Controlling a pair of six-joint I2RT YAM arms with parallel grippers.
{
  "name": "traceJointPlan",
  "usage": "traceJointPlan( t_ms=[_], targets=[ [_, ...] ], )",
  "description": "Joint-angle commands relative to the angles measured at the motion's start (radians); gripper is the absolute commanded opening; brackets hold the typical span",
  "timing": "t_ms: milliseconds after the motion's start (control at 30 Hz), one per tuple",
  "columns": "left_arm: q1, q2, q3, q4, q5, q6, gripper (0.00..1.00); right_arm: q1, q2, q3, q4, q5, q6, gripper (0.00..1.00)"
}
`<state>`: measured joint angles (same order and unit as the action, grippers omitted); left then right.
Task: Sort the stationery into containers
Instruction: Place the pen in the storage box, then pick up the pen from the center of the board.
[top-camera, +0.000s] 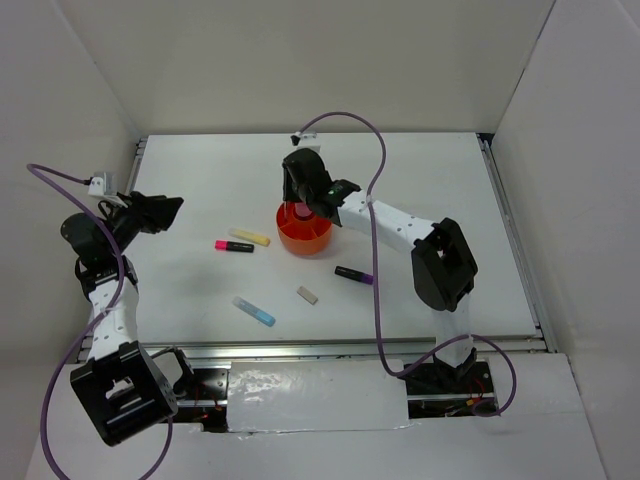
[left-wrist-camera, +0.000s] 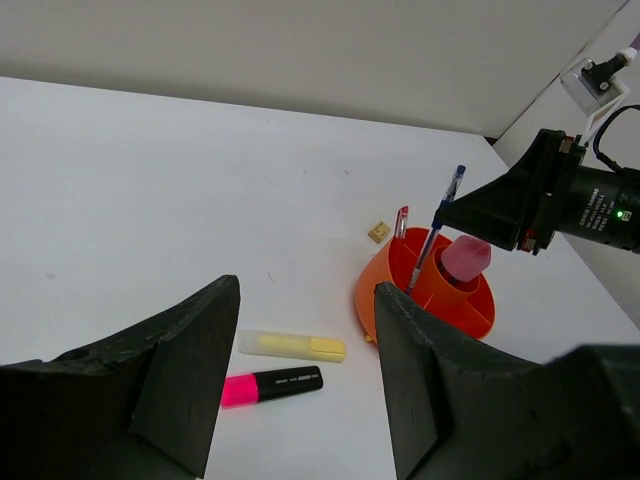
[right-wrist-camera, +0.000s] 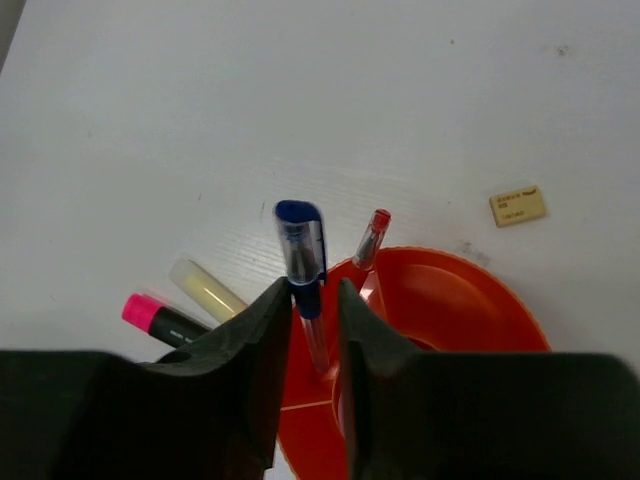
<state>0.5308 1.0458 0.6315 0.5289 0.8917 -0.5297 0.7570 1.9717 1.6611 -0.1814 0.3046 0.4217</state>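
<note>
My left gripper swings across and tilts down onto its cap end (top-camera: 262, 240) (left-wrist-camera: 326, 349) next, as the loose yellow marker lies below the gripper, to its right in the top view.
The round orange organizer (top-camera: 305, 238) (left-wrist-camera: 372, 300) (right-wrist-camera: 450, 300) stands mid-table. My right gripper (top-camera: 299, 198) (right-wrist-camera: 313, 290) hovers over it, open a little. A thin blue pen (right-wrist-camera: 302, 250) (left-wrist-camera: 445, 215) stands between the jaws with its tip in a compartment and a gap on its right side. A red pen (right-wrist-camera: 370, 240) (left-wrist-camera: 401, 220) leans in the organizer, and a pink cylinder (left-wrist-camera: 465, 258) sits in the central cup. My left gripper (top-camera: 165, 208) (left-wrist-camera: 305, 290) hangs open and empty at the left. Yellow (top-camera: 250, 238) (left-wrist-camera: 292, 346) and pink-black (top-camera: 233, 246) (left-wrist-camera: 272, 385) markers lie between them.
A purple-black marker (top-camera: 354, 274), a grey-white eraser (top-camera: 307, 294) and a light blue marker (top-camera: 254, 311) lie on the near half of the table. A small tan block (right-wrist-camera: 517, 205) (left-wrist-camera: 379, 231) rests just behind the organizer. White walls enclose the table on three sides.
</note>
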Motion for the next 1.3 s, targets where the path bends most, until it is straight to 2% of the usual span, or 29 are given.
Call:
traceJointPlan(
  t_ms=[0, 33, 133, 367, 467, 600, 633, 667, 700, 733, 833, 1000, 1067, 1267],
  targets=[
    [0.008, 0.005, -0.004, 0.056, 0.026, -0.01, 0.68, 0.011, -0.016, -0.011, -0.003, 0.005, 0.031, 0.36],
    [0.009, 0.006, -0.003, 0.057, 0.026, -0.01, 0.68, 0.011, -0.023, -0.015, -0.006, -0.002, 0.034, 0.43],
    [0.009, 0.008, 0.0, 0.056, 0.027, -0.007, 0.68, 0.008, -0.04, -0.015, -0.02, -0.01, 0.046, 0.55],
    [0.009, 0.01, 0.01, 0.026, 0.049, 0.036, 0.68, -0.008, -0.103, 0.025, -0.036, -0.019, 0.054, 0.55],
    [0.005, 0.016, 0.043, -0.062, 0.088, 0.118, 0.69, -0.03, -0.148, 0.049, -0.038, -0.018, 0.029, 0.54],
    [-0.011, 0.043, 0.138, -0.362, 0.139, 0.376, 0.69, -0.082, -0.201, 0.063, -0.02, -0.028, -0.061, 0.53],
    [-0.017, 0.068, 0.158, -0.512, 0.144, 0.51, 0.69, -0.096, -0.212, 0.06, -0.02, -0.036, -0.092, 0.53],
    [-0.029, 0.078, 0.195, -0.589, 0.165, 0.595, 0.68, -0.108, -0.238, 0.055, -0.02, -0.068, -0.107, 0.52],
    [-0.037, 0.107, 0.215, -0.662, 0.173, 0.741, 0.67, -0.135, -0.252, 0.042, -0.029, -0.085, -0.121, 0.52],
    [-0.043, 0.121, 0.232, -0.794, 0.18, 0.813, 0.67, -0.149, -0.263, 0.034, -0.036, -0.102, -0.147, 0.52],
    [-0.118, 0.206, 0.292, -0.972, 0.098, 1.002, 0.62, -0.217, -0.313, -0.007, -0.073, -0.212, -0.214, 0.52],
    [-0.204, 0.418, 0.401, -1.174, 0.044, 1.244, 0.58, -0.312, -0.396, -0.096, -0.15, -0.373, -0.331, 0.54],
    [-0.236, 0.479, 0.45, -1.24, 0.035, 1.298, 0.57, -0.361, -0.434, -0.141, -0.164, -0.422, -0.356, 0.55],
    [-0.327, 0.606, 0.542, -1.164, -0.01, 1.358, 0.56, -0.455, -0.497, -0.245, -0.208, -0.535, -0.368, 0.57]
  ],
)
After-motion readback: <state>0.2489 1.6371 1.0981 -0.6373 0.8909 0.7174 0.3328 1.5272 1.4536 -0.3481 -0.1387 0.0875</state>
